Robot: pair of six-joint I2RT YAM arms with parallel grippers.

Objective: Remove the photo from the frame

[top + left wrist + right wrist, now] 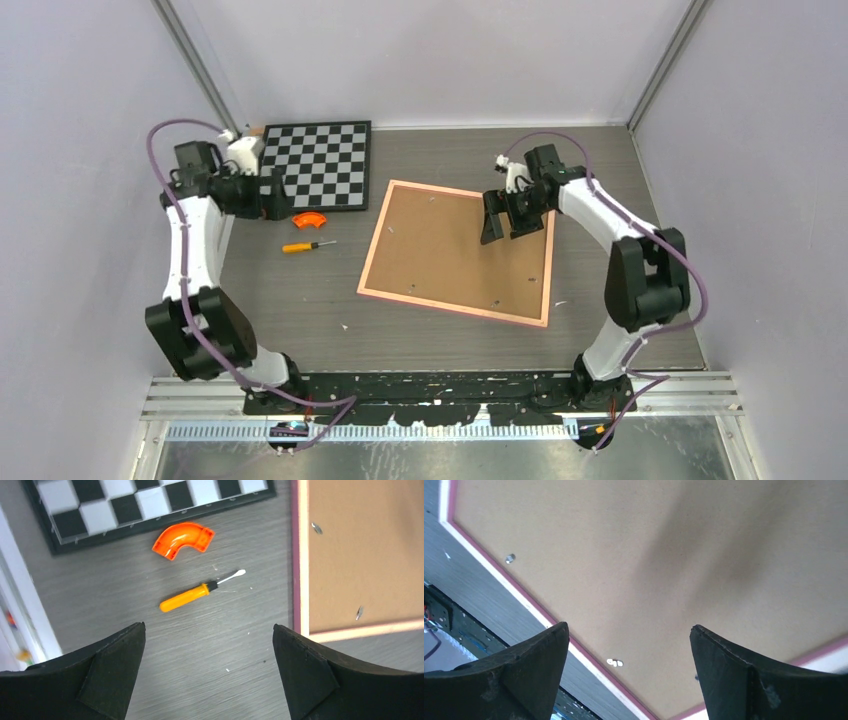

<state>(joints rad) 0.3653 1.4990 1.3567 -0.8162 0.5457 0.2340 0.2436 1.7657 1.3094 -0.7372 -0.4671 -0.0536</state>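
Observation:
My left gripper will cross back and right in the top view, turn and lower astride the frame's uncovered near edge (440,304).
The frame (440,260) lies face down in the middle of the table, its brown fibreboard back up, ringed by a thin pink border. Small metal clips (614,663) dot the back near its edges. The photo is hidden under the backing. My right gripper (505,228) hangs open above the frame's right half, nothing between its fingers; in the right wrist view the frame (649,570) fills the picture under my right gripper (629,635). At the left, beside the chessboard, my left gripper (272,197) is open and empty; the left wrist view shows the frame's edge (301,570) to the right of my left gripper (209,632).
A black-rimmed chessboard (318,162) lies at the back left. An orange curved piece (309,220) and an orange-handled screwdriver (302,246) lie in front of it, left of the frame. Grey walls close in the table on three sides.

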